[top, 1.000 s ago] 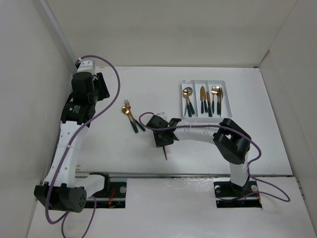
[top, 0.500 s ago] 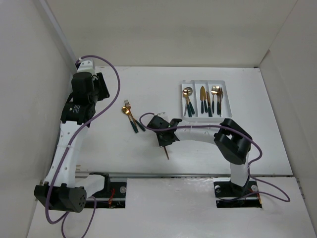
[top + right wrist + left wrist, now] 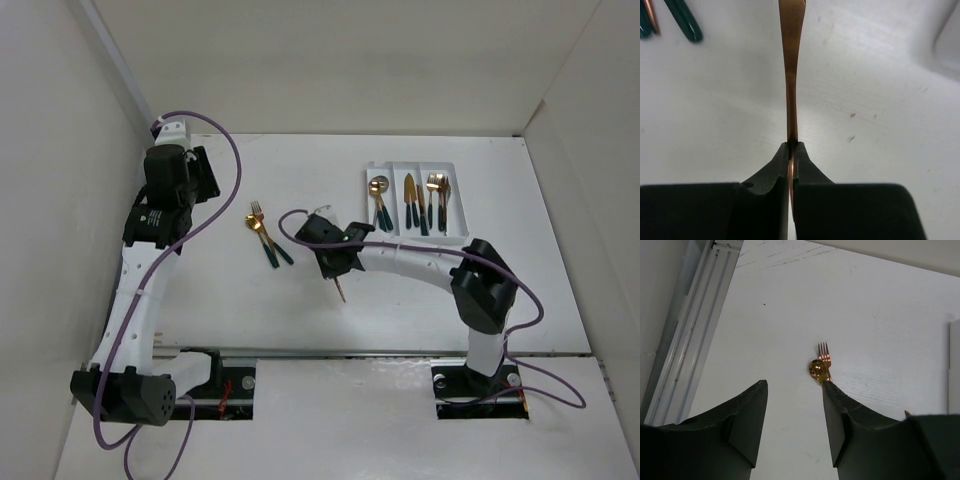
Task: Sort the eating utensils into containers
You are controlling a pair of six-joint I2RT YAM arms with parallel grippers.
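Note:
I will next move this flat-bladed utensil outward with my right gripper to the tray's middle section with knives, above its own kind. Then I will lower it and let it go.
My right gripper (image 3: 334, 259) is shut on a slim copper-toned utensil (image 3: 791, 75), held above the table; its end sticks out below the gripper (image 3: 342, 293). Which kind of utensil it is I cannot tell. A gold fork and spoon with dark green handles (image 3: 266, 237) lie on the table left of it; they also show in the left wrist view (image 3: 820, 365). The white three-compartment tray (image 3: 456, 196) at the back right holds several utensils. My left gripper (image 3: 792, 390) is open and empty, high at the far left.
White walls enclose the table on the left, back and right. The green handle tips (image 3: 682, 22) lie near the held utensil in the right wrist view. A metal rail (image 3: 687, 335) runs along the left wall.
My right gripper has lifted and moved up and slightly toward the back with the copper utensil. The left arm has not moved.

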